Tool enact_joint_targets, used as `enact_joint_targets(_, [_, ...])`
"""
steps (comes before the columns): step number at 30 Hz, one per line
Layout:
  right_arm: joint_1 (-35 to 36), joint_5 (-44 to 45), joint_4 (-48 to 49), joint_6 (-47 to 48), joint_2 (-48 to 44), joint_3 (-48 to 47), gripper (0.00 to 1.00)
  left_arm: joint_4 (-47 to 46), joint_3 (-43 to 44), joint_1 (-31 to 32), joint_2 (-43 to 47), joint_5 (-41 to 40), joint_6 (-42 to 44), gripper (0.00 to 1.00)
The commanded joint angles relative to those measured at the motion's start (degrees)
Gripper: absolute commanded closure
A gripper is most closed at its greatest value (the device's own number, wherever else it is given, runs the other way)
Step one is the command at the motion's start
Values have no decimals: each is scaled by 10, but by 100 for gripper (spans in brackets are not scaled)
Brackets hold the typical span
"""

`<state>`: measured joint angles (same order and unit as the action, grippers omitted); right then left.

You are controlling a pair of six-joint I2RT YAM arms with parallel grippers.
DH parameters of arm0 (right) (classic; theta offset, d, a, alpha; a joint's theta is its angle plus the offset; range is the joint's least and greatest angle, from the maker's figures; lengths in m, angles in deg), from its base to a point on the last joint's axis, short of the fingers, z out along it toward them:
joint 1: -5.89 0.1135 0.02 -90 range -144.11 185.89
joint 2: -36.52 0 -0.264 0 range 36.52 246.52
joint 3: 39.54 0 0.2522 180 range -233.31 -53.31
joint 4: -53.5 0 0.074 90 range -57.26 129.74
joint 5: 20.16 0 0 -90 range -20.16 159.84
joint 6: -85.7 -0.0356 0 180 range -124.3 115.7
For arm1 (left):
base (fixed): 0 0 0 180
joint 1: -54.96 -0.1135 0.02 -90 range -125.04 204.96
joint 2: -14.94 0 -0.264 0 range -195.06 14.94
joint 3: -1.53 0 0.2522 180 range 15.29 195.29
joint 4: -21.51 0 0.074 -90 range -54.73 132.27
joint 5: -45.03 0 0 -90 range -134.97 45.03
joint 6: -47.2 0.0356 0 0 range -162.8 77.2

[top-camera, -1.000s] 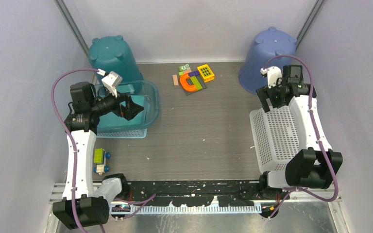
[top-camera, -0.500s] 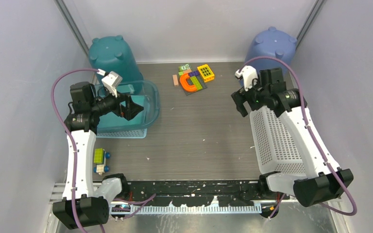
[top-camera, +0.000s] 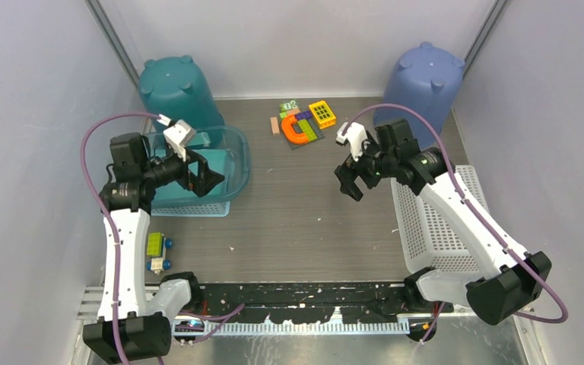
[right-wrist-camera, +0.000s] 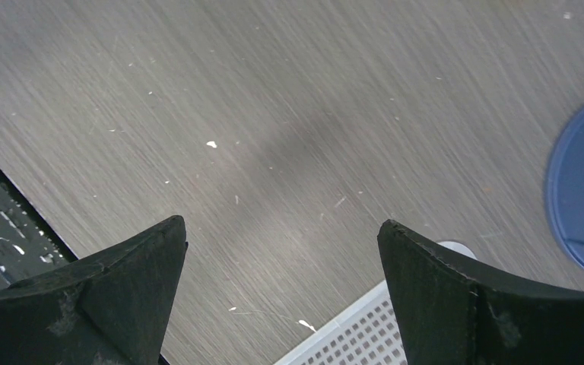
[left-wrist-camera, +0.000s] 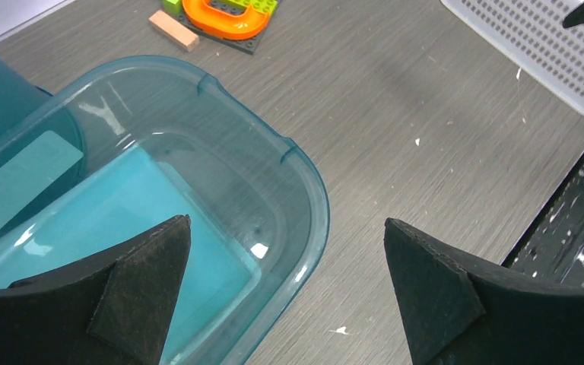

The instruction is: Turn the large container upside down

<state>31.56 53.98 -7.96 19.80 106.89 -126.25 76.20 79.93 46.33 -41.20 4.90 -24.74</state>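
Note:
I should move my left gripper down to the right in the top view and close it on the rim's near corner (left-wrist-camera: 313, 247), because the tub's rim (left-wrist-camera: 304, 163) is still below its open fingers.
A clear teal tub (top-camera: 245, 156) stands open side up at the left, on a light teal perforated basket (top-camera: 198, 208). My left gripper (top-camera: 205, 173) is open and empty above the tub's right end. In the left wrist view the left gripper (left-wrist-camera: 285, 222) straddles the tub's rim (left-wrist-camera: 304, 163), one finger over the inside and one over the table. My right gripper (top-camera: 350, 182) is open and empty above the bare table, left of the white perforated basket (top-camera: 433, 220). In the right wrist view the right gripper (right-wrist-camera: 281, 222) has table and the edge of the white basket between its fingers.
A dark teal bin (top-camera: 176, 87) stands upside down at the back left and a blue bin (top-camera: 423, 80) at the back right. Toy bricks (top-camera: 302, 122) lie at the back middle. A small toy car (top-camera: 157, 252) lies near the left arm.
My right arm has swung left, from over the white basket's far end to above the table's middle. My left gripper has shifted slightly and stays open over the tub.

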Motion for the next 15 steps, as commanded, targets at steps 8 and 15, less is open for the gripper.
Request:
enact_joint_targets(8, [4,-39,61,17,-4,70,0,100,1,121,-6,-91,163,0])
enact_joint_targets(15, [3,-31,69,21,-8,85,0,46,-46,243,-34,-280,174,0])
